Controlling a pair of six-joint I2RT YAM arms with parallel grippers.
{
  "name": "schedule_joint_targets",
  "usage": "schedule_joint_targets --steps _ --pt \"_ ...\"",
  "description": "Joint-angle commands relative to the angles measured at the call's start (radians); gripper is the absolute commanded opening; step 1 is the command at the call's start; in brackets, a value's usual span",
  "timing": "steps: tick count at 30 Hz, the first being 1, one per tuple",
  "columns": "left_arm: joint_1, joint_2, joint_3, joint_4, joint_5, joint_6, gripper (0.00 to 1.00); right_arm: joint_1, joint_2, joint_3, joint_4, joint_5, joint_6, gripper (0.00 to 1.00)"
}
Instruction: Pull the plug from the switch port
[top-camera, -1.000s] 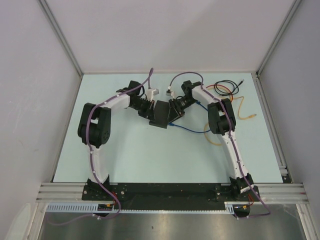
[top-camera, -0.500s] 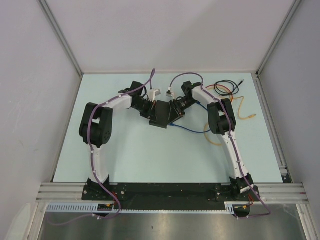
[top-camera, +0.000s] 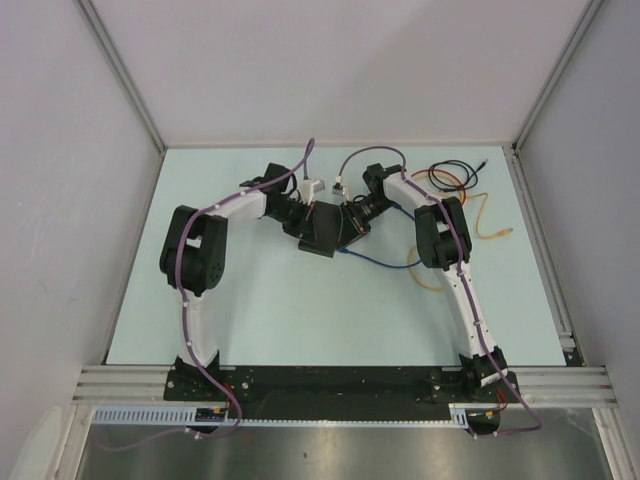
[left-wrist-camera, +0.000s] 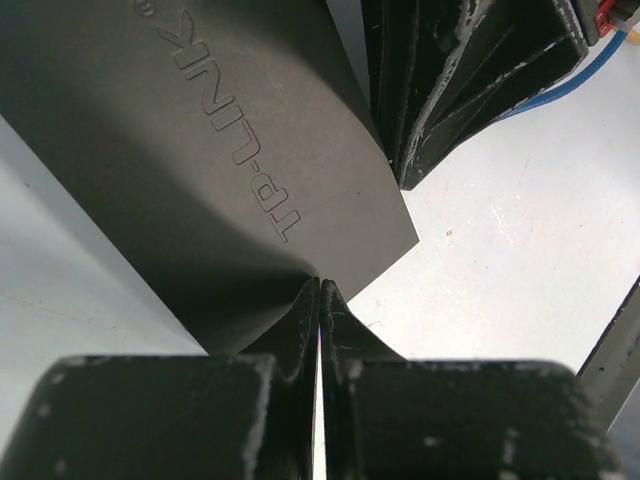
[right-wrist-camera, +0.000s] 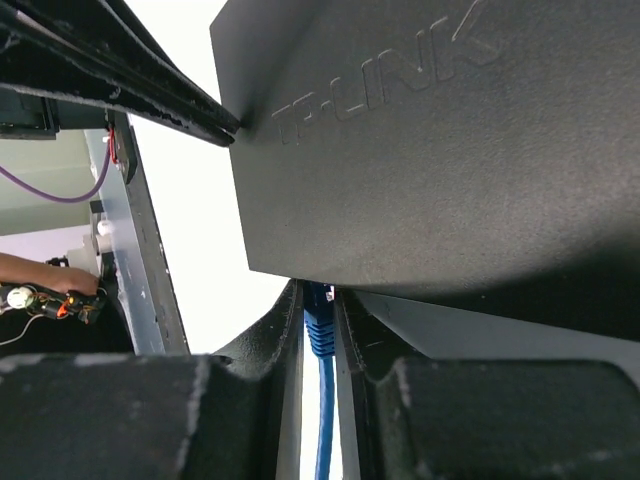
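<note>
My right gripper draws the blue plug (right-wrist-camera: 318, 325) off the switch toward the loose cables next, to release it there. The plug's tip still sits under the switch's edge.
The matte-black switch (top-camera: 322, 232) marked TP-LINK sits tilted between my two grippers at the table's middle back. It fills the left wrist view (left-wrist-camera: 200, 150) and the right wrist view (right-wrist-camera: 450, 130). My left gripper (top-camera: 303, 218) is shut, its tips (left-wrist-camera: 320, 290) touching the switch's near edge with nothing between them. My right gripper (top-camera: 350, 226) is shut on the blue plug (right-wrist-camera: 318, 325), whose tip reaches under the switch's edge. Its blue cable (top-camera: 385, 262) trails right across the table.
Loose black (top-camera: 450, 178), orange (top-camera: 470, 186) and yellow (top-camera: 492, 228) cables lie at the back right. Metal rails run along the table's sides, and white walls close it in. The right gripper's fingers (left-wrist-camera: 470, 80) show close beside the switch in the left wrist view.
The left arm has moved a little right and slightly to the front, closer to the right gripper. The switch has barely moved.
</note>
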Motion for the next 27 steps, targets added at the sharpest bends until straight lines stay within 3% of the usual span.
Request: schedule_joint_targets --steps 1,6,11,15,20,27 --pt "-0.018 0.021 -0.022 -0.009 -0.059 0.015 0.0 0.029 0.054 -0.003 0.015 0.147 -0.016 0.1" --pt "-0.021 0.021 -0.024 -0.009 -0.064 0.015 0.0 0.026 0.06 0.032 0.013 0.184 -0.006 0.05" --pt "-0.027 0.024 -0.027 -0.007 -0.075 0.015 0.0 0.024 -0.009 -0.139 0.099 0.2 0.103 0.0" --pt "-0.04 0.025 -0.025 -0.009 -0.087 0.021 0.0 0.0 0.02 -0.081 0.099 0.204 0.13 0.0" --pt "-0.049 0.018 -0.031 -0.009 -0.104 0.03 0.0 -0.02 0.054 0.025 0.096 0.23 0.115 0.0" --pt "-0.052 0.018 -0.036 -0.013 -0.121 0.038 0.0 0.013 0.021 -0.037 0.035 0.228 0.012 0.0"
